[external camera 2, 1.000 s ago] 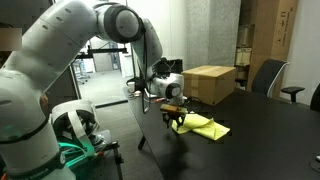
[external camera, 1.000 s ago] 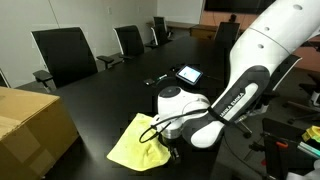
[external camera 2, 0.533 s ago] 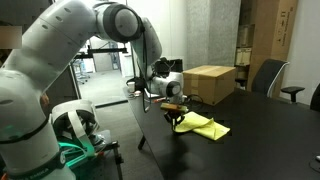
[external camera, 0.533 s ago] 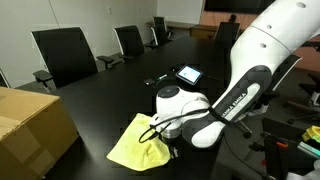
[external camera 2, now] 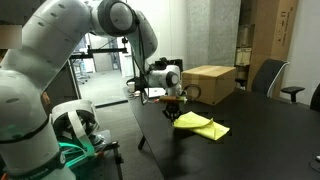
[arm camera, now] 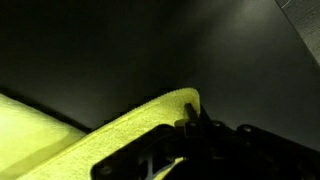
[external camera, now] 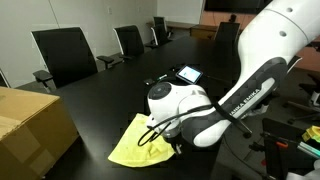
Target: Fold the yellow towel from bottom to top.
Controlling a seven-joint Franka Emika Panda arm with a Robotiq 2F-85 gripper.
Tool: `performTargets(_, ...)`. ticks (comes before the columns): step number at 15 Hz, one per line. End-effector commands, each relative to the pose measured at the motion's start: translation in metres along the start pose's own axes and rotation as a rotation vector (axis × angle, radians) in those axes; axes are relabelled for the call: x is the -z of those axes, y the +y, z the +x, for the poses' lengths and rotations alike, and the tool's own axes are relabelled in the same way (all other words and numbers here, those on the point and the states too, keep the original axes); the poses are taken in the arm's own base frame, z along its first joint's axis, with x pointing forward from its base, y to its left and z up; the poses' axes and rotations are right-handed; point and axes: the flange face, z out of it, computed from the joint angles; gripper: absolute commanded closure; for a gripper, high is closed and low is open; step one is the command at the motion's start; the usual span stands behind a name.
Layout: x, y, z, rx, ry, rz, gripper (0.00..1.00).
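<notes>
My gripper is pinching the corner and needs to lift it next. Then it needs to carry it outward over the towel toward its far side and release it, since the rest lies spread beyond.
The yellow towel lies on the black table, partly behind my arm, and shows as a creased pale patch near the table's end. My gripper is at the towel's near corner, and it hangs just above the table. In the wrist view the dark fingers are pinched together on the raised yellow corner. The gripper is shut on the towel.
A tan cardboard box stands on the table beside the towel. A tablet and small dark items lie farther along. Office chairs line the far side. The table's edge runs close to the gripper.
The jaws have closed on the towel's corner. The gripper has risen a little and the corner has come up with it.
</notes>
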Motion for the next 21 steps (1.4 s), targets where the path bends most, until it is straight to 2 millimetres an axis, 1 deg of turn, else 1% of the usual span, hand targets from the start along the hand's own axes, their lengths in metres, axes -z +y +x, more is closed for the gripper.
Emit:
performTargets(1, 0.027, 0.002, 0.006, 0.007, -0.039, -0.073, 0.97)
performTargets(3, 0.038, 0.004, 0.016, 0.009, -0.023, -0.107, 0.97)
performTargets(4, 0.042, 0.006, 0.023, 0.009, -0.009, -0.123, 0.98)
performTargets(6, 0.057, 0.008, 0.038, 0.003, 0.026, -0.145, 0.97)
performTargets(8, 0.065, 0.013, 0.057, -0.018, 0.061, -0.171, 0.96)
performTargets(10, 0.079, 0.018, 0.075, -0.045, 0.096, -0.187, 0.96)
performTargets(11, 0.081, 0.021, 0.085, -0.06, 0.111, -0.197, 0.96)
performTargets(13, 0.093, 0.027, 0.1, -0.076, 0.139, -0.2, 0.97)
performTargets(14, 0.093, 0.03, 0.11, -0.082, 0.148, -0.204, 0.96)
performTargets(16, 0.105, 0.033, 0.122, -0.088, 0.17, -0.211, 0.96)
performTargets(19, 0.111, 0.035, 0.142, -0.091, 0.188, -0.222, 0.97)
performTargets(21, 0.108, 0.034, 0.154, -0.106, 0.191, -0.237, 0.97)
